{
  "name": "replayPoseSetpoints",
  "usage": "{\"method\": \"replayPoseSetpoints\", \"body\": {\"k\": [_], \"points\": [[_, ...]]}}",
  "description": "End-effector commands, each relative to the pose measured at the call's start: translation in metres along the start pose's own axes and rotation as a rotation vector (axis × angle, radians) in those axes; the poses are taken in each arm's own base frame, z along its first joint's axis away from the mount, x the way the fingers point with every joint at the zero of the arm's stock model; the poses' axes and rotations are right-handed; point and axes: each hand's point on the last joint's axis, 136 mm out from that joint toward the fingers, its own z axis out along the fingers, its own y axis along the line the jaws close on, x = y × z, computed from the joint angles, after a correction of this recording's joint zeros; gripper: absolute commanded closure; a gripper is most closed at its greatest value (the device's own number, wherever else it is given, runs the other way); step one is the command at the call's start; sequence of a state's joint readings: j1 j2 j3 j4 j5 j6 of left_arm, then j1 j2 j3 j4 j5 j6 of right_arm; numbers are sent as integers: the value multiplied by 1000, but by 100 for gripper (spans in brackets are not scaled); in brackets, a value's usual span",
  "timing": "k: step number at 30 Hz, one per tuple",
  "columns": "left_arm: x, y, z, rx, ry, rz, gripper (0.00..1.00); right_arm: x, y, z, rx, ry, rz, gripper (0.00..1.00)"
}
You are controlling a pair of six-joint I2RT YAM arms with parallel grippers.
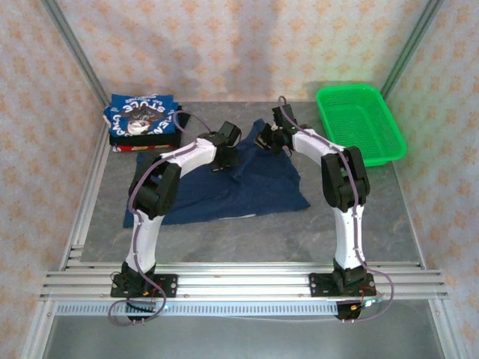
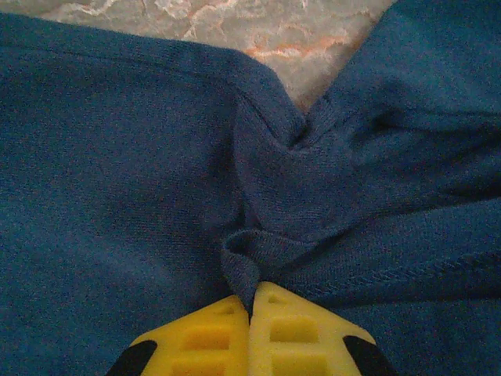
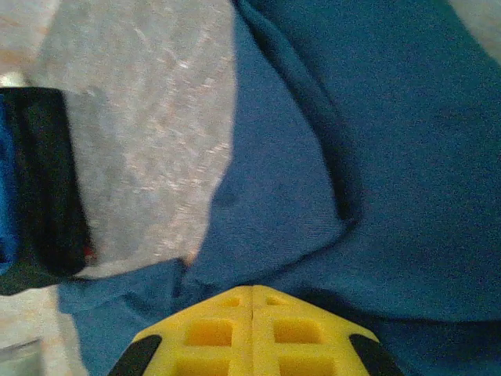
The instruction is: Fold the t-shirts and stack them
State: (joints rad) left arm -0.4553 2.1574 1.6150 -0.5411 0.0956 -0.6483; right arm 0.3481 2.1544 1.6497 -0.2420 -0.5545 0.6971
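Note:
The pinched fold will slip out of my left gripper as that gripper moves away from my right gripper next. My left gripper should then open empty over the smooth cloth point(image 1: 199, 175) point(image 2: 145, 204), nearer to its own base.
A dark navy t-shirt point(image 1: 224, 191) lies spread on the grey table, its far edge bunched up between the two arms. My left gripper point(image 1: 222, 160) is at that far edge, shut on a pinched fold of the navy t-shirt point(image 2: 156, 172); the fold rises between the yellow fingertips of the left gripper point(image 2: 250, 301). My right gripper point(image 1: 266, 140) is at the far right corner, shut on nothing, just above the navy t-shirt point(image 3: 376, 117). Folded t-shirts point(image 1: 142, 124) are stacked at the back left, a blue printed one on top.
A green mesh basket point(image 1: 361, 122) stands at the back right. The dark side of the folded stack point(image 3: 39, 180) is close to the left of the right gripper. Bare grey table point(image 1: 247, 239) lies in front of the navy shirt. Aluminium rails point(image 1: 239, 280) run along the near edge.

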Motion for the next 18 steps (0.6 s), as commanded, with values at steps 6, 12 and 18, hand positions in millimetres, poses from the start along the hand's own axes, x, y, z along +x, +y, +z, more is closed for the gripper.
{"method": "replayPoseSetpoints", "body": {"k": [6, 12, 18], "points": [[-17, 24, -12, -21, -75, -177, 100, -40, 67, -1, -266, -117, 35, 94], [-23, 44, -19, -62, -109, -240, 84, -34, 73, -12, -224, -72, -16, 71], [-40, 44, -27, -24, -130, -299, 87, 29, -3, -44, 143, 61, -120, 68]]}}
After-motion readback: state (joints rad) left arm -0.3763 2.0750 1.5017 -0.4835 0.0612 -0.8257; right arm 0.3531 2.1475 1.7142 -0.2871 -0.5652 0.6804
